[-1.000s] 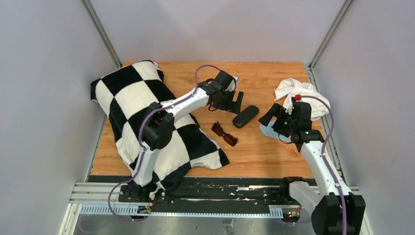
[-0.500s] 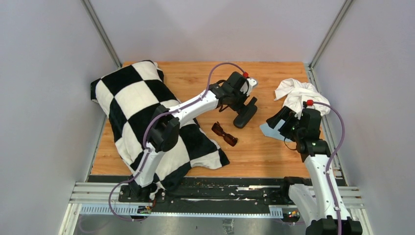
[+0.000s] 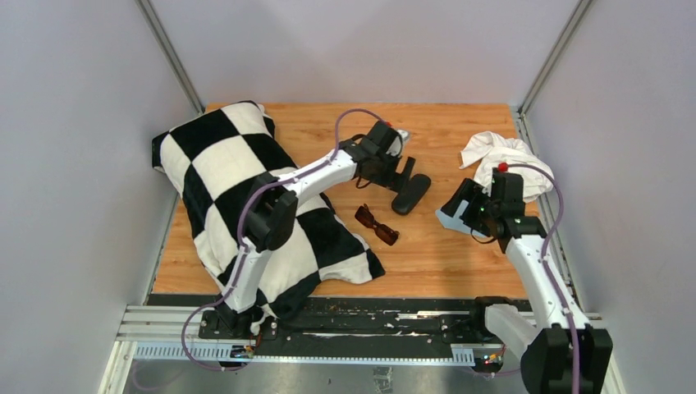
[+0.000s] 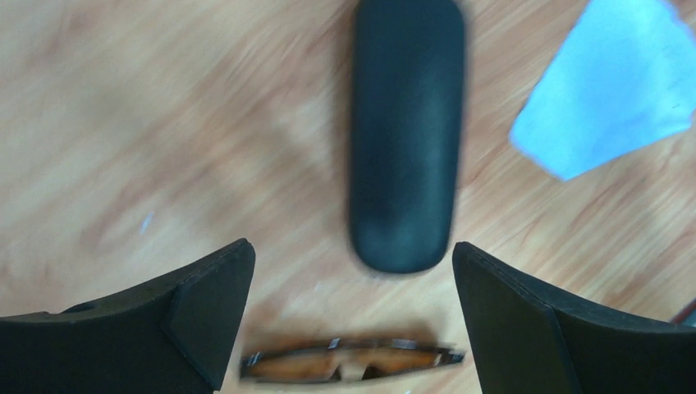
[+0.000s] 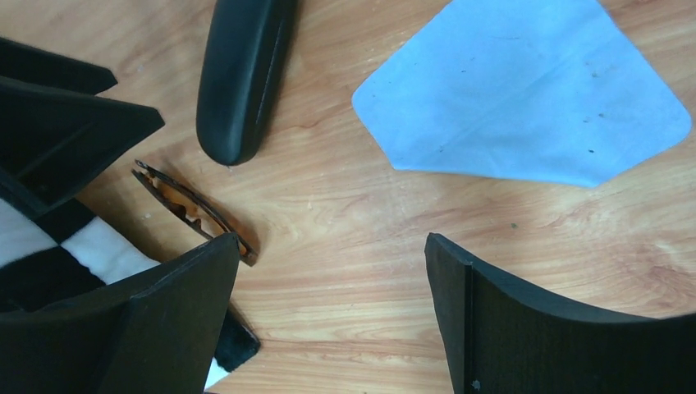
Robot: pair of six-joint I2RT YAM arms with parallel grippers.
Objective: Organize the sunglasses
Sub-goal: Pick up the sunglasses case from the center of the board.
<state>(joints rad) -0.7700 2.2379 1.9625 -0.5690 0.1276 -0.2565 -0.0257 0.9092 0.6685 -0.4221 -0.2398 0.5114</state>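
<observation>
I will next move my right gripper left in the top view and down around the black case's middle, since the case is shut with the sunglasses outside.
The sunglasses, folded, with a reddish-brown frame, lie on the wooden table beside the checkered pillow's corner. They show in the left wrist view and the right wrist view. The black case lies shut just beyond them, also in the left wrist view and the right wrist view. My left gripper is open and empty, hovering just left of the case. My right gripper is open and empty over the light blue cloth.
A black-and-white checkered pillow covers the table's left side. A crumpled white cloth lies at the back right. The blue cloth also shows in the left wrist view. Grey walls enclose the table.
My left gripper swung right over the case and then drew back a little to the left. My right gripper shifted slightly over the blue cloth. The sunglasses and the case stayed in place.
</observation>
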